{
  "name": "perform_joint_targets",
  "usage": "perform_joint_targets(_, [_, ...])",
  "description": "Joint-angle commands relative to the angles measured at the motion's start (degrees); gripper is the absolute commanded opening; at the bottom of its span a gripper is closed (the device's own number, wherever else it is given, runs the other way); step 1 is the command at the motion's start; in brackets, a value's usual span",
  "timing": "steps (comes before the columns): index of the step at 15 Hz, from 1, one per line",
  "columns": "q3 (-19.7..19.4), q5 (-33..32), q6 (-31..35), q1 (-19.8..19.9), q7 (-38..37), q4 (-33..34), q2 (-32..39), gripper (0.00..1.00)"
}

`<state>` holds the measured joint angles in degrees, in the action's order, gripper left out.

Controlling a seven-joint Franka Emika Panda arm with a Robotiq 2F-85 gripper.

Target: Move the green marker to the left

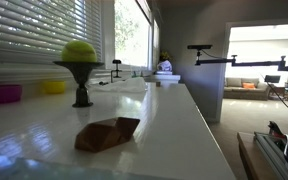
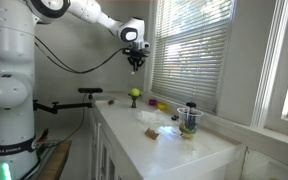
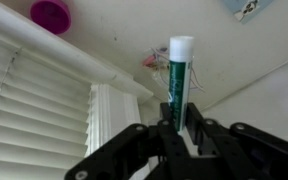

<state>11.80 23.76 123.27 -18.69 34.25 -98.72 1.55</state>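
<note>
The bare counter point(image 3: 180, 22) beside the magenta bowl is clear below, so I will lower the green marker in my gripper there, away from the blinds, and release it.
In the wrist view my gripper point(image 3: 179, 132) is shut on the green marker point(image 3: 178, 88). The marker has a white cap and sticks out from between the fingers, pointing away from the camera. In an exterior view the gripper point(image 2: 134, 62) hangs high above the far end of the white counter point(image 2: 184, 150), close to the window blinds. Only the marker's white end can be made out there, poking out below the fingers. The gripper does not show in the exterior view along the counter.
On the counter are a yellow-green ball on a black stand point(image 1: 80, 55), a brown crumpled object point(image 1: 108, 133), a magenta bowl point(image 1: 3, 93) and a yellow bowl point(image 1: 53, 87). A cup holding pens point(image 2: 190, 120) stands near the window. Blinds point(image 3: 34, 100) line the window side.
</note>
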Motion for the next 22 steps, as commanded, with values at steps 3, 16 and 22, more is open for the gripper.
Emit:
perform_joint_targets(3, [1.1,-1.2,-1.8,2.6,0.4,-0.8,0.4,0.05])
perform_joint_targets(16, [2.0,-13.6,-1.6,2.7,-4.5,-0.4,3.0,0.05])
perform_joint_targets(22, [5.0,-17.3,-3.5,1.2,-4.4,-0.1,6.2,0.05])
